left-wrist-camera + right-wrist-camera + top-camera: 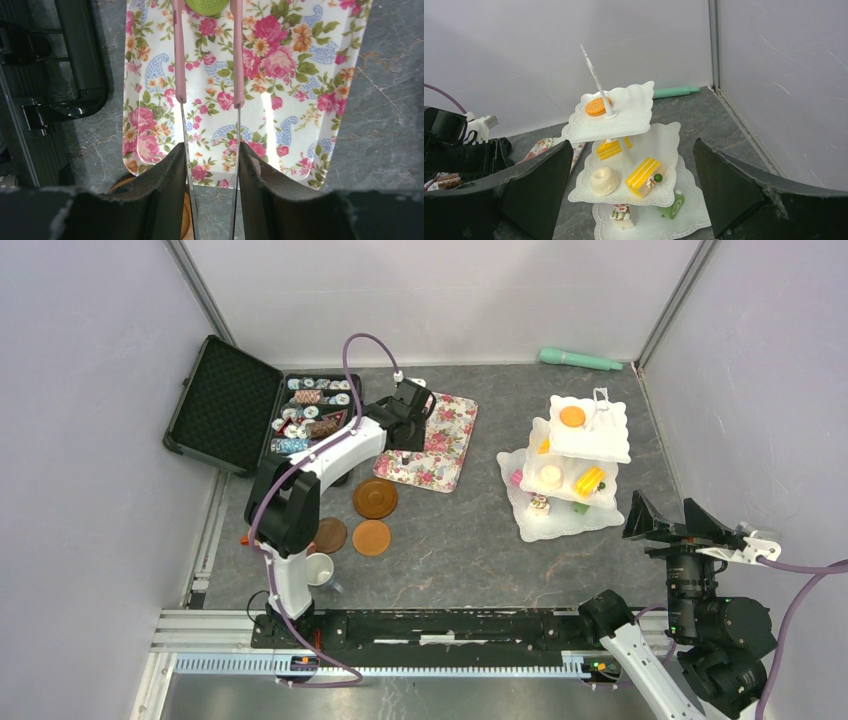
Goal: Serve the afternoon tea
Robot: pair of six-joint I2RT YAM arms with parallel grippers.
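Observation:
The top shelf's bare side point(604, 448) by the biscuit is to the right of my left gripper in the top view. My left gripper should go up, swing over, go down and release the green pastry.
My left gripper point(408, 412) is over the floral tray point(450, 455), shut on metal tongs with pink tips. In the left wrist view the gripper point(212, 157) squeezes the tongs point(179, 75), whose tips pinch a round green pastry point(206, 5) above the tray point(300, 90). The white three-tier stand point(600, 445) holds several pastries at the right. Three brown saucers point(375, 498) point(371, 537) point(329, 535) and a white mug point(319, 569) sit near the left arm's base. My right gripper point(690, 530) is open and empty, facing the stand point(634, 105) from a short distance.
An open black case point(225, 400) with striped poker chips point(310, 405) lies at the back left, beside the tray. A teal stick-like object point(580, 360) lies by the back wall. Enclosure walls stand on three sides.

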